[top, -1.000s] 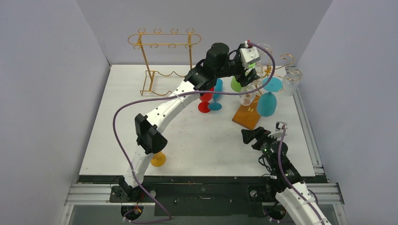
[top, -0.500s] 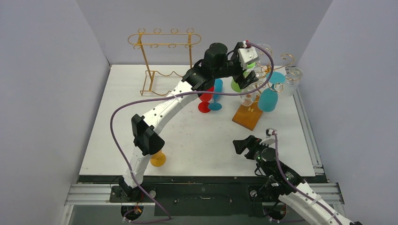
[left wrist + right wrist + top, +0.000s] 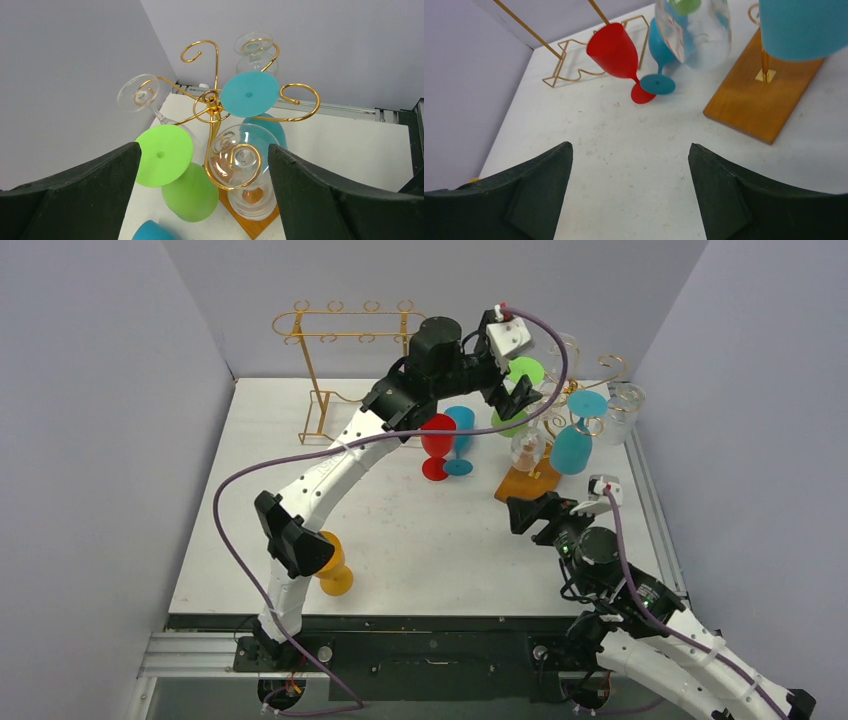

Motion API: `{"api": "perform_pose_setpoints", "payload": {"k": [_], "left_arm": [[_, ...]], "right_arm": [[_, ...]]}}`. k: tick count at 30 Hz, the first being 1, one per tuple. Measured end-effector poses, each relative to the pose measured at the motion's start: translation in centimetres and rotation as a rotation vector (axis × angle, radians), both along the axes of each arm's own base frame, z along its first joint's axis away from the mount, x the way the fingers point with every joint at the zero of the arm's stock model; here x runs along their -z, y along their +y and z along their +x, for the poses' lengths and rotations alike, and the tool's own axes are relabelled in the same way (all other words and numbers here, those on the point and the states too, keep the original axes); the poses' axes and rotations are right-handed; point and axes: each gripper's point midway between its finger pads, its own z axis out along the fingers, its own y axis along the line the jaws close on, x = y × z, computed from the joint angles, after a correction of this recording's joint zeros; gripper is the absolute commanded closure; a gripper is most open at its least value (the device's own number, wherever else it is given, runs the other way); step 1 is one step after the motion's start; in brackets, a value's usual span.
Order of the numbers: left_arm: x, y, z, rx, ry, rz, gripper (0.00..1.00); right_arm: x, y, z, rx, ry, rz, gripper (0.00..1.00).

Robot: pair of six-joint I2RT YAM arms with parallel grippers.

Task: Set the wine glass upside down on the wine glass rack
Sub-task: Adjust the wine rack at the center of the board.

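Observation:
I should next move my left gripper left in the top view and close on the second gold rack's top bar (image 3: pixel 308 335); the green glass hangs untouched.
The green wine glass (image 3: pixel 164 155) hangs upside down from a gold arm of the spiral wine glass rack (image 3: pixel 212 100), its bowl (image 3: pixel 505 422) pointing down. My left gripper (image 3: pixel 204 147) is open just in front of the rack, its jaws spread wide to either side of the green glass and a clear glass (image 3: pixel 242 160), touching neither. In the top view the left gripper (image 3: pixel 515 398) hovers beside the rack's left side. My right gripper (image 3: pixel 530 512) is open and empty, low over the table near the rack's wooden base (image 3: pixel 527 485).
A teal glass (image 3: pixel 572 448) and clear glasses hang on the same rack. A red glass (image 3: pixel 437 440) and a blue glass (image 3: pixel 460 435) stand just left of it. An orange glass (image 3: pixel 335 575) stands beside the left arm. A second gold rack (image 3: pixel 345 330) is at the back left.
My left gripper opened wider and drew back up and left from the green glass, which stays hanging on the rack. My right gripper rose higher over the table.

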Motion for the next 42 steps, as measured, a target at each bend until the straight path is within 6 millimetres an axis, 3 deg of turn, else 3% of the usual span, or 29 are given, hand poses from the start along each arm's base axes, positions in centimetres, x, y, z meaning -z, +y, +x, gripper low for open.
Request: {"api": "perform_pose_setpoints", "payload": {"k": [6, 11, 16, 19, 23, 26, 30, 36, 42], "left_arm": [[-3.5, 3.7, 0.7, -0.057, -0.007, -0.049, 0.04], [-6.7, 10.3, 3.3, -0.204, -0.035, -0.086, 0.04], [-8.1, 20.0, 7.1, -0.431, -0.064, -0.083, 0.00], [-7.9, 26.1, 9.7, -0.578, -0.058, -0.071, 0.09], [-6.0, 34.4, 13.2, -0.776, -0.022, -0.039, 0.17], [-4.0, 39.0, 14.7, -0.869, 0.007, 0.004, 0.20], [-1.6, 40.6, 15.5, -0.851, 0.020, 0.088, 0.20], [3.6, 39.2, 16.3, -0.702, 0.031, 0.276, 0.18], [8.4, 39.2, 17.0, -0.605, 0.035, 0.445, 0.18]], "right_arm": [[-9.7, -0.7, 0.1, -0.001, -0.105, -0.023, 0.20], [-15.4, -0.7, 0.4, -0.011, -0.168, -0.041, 0.25], [-16.8, 1.2, 1.4, -0.057, -0.163, -0.098, 0.31], [-17.1, 2.5, 1.9, -0.090, -0.155, -0.117, 0.34], [-16.4, 4.2, 2.5, -0.140, -0.132, -0.149, 0.36], [-15.7, 5.3, 2.4, -0.180, -0.116, -0.164, 0.37], [-15.8, 6.8, 2.2, -0.222, -0.111, -0.170, 0.38], [-15.2, 8.4, 2.1, -0.268, -0.095, -0.184, 0.38], [-15.1, 8.5, 2.1, -0.269, -0.092, -0.186, 0.38]]}}
